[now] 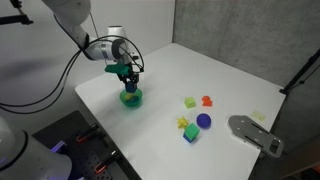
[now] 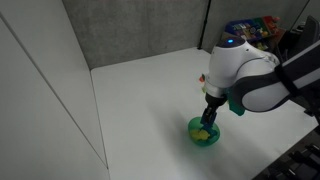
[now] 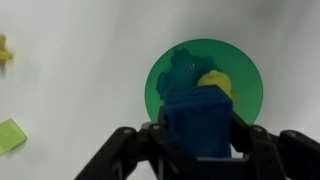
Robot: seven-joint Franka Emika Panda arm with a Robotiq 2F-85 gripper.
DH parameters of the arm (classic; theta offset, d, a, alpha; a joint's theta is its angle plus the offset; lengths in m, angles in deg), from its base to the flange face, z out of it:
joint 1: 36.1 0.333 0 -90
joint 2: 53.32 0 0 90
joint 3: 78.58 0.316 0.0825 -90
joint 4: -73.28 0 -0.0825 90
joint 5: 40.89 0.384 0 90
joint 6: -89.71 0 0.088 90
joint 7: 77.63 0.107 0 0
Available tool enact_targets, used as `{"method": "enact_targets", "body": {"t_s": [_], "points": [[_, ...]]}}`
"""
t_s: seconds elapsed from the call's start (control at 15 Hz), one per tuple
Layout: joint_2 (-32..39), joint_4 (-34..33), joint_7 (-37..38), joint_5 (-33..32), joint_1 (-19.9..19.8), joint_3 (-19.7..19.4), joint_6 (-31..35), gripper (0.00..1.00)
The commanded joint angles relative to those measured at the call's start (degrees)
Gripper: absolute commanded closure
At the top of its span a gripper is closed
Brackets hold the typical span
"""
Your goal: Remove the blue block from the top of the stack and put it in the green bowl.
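Observation:
The blue block already hangs above the green bowl [image 1: 131,98]. To get it in, my gripper lowers a little beside the yellow piece next, then opens.
My gripper [image 3: 203,135] is shut on the blue block [image 3: 200,112], a dark blue cube held between both fingers. It hangs right above the green bowl [image 3: 158,92], which holds a small yellow piece [image 3: 216,82]. In both exterior views the gripper [image 1: 126,78] [image 2: 210,110] is just over the bowl [image 1: 131,99] [image 2: 192,128]. A green cube [image 1: 190,135] stands near the table's front, away from the gripper.
A yellow star-like piece [image 1: 183,123] and a purple-blue round piece [image 1: 203,121] lie by the green cube. A yellow-green block [image 1: 190,102] [image 3: 10,135] and an orange piece [image 1: 207,100] lie further back. A grey object [image 1: 252,133] sits at the table's edge.

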Motion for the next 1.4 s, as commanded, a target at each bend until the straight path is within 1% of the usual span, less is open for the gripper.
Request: {"method": "enact_targets", "body": {"t_s": [0.0,0.13,0.2,0.27,0.4,0.47,0.53,0.6,0.87,1.0,1.33], "points": [[3.10,-1.30,0.15,0.52,0.33,-0.95,3.95,0.68],[4.37,-1.14,-0.48,1.39,0.16,-0.94,6.27,0.68],[4.79,-1.09,-0.64,1.64,0.19,-0.98,7.06,0.46],[4.98,-0.99,-1.10,2.24,0.02,-0.75,7.78,0.19],[4.75,-0.67,-1.84,3.06,-0.11,-0.52,8.54,0.18],[4.29,-0.51,-1.98,3.32,-0.06,-0.57,8.42,0.12],[3.61,-0.27,-2.34,3.73,-0.29,-0.39,8.32,0.03],[2.81,-0.08,-2.73,4.29,-0.62,-0.15,7.94,0.00],[-1.13,1.06,-6.24,10.09,-3.77,1.99,6.18,0.00],[-3.11,1.55,-8.03,12.86,-5.39,2.27,5.28,0.00],[-8.22,3.20,-10.90,15.84,-9.69,0.23,0.51,0.00]]}}
